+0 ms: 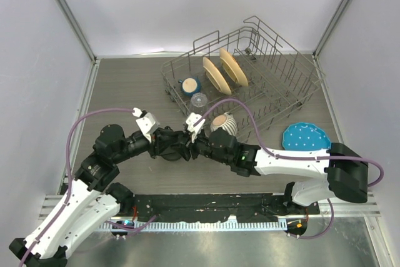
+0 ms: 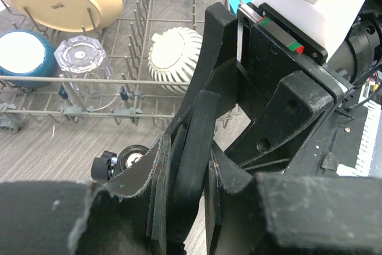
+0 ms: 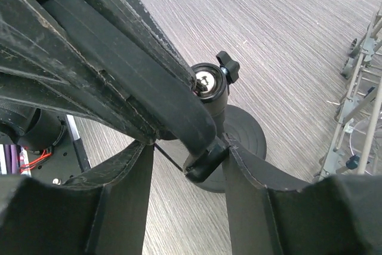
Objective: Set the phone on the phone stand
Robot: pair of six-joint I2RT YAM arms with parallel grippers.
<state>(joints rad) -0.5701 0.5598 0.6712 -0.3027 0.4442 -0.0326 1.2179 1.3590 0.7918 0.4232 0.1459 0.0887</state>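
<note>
The phone shifts left in the top view in my left gripper next and tilts against the phone stand's small holder piece, since the phone's lower end sits by it.
The phone (image 2: 192,153) is a black slab seen edge-on, clamped between my left gripper's (image 2: 194,207) pads. In the right wrist view the phone (image 3: 131,76) slants down from the upper left, with its lower end over the phone stand (image 3: 242,138). The stand has a round black disc base and a post with a knob. My right gripper (image 3: 188,159) has its jaws apart around the phone's lower end and a small black holder piece, which touches its right finger. In the top view both grippers, left (image 1: 181,144) and right (image 1: 195,144), meet over the stand (image 1: 169,156).
A wire dish rack (image 1: 294,92) stands behind, holding tan plates (image 1: 219,73), a blue cup (image 1: 189,85) and a clear glass (image 1: 199,100). A white ribbed bowl (image 1: 223,123) sits just behind the grippers. A blue scalloped plate (image 1: 306,136) lies at the right.
</note>
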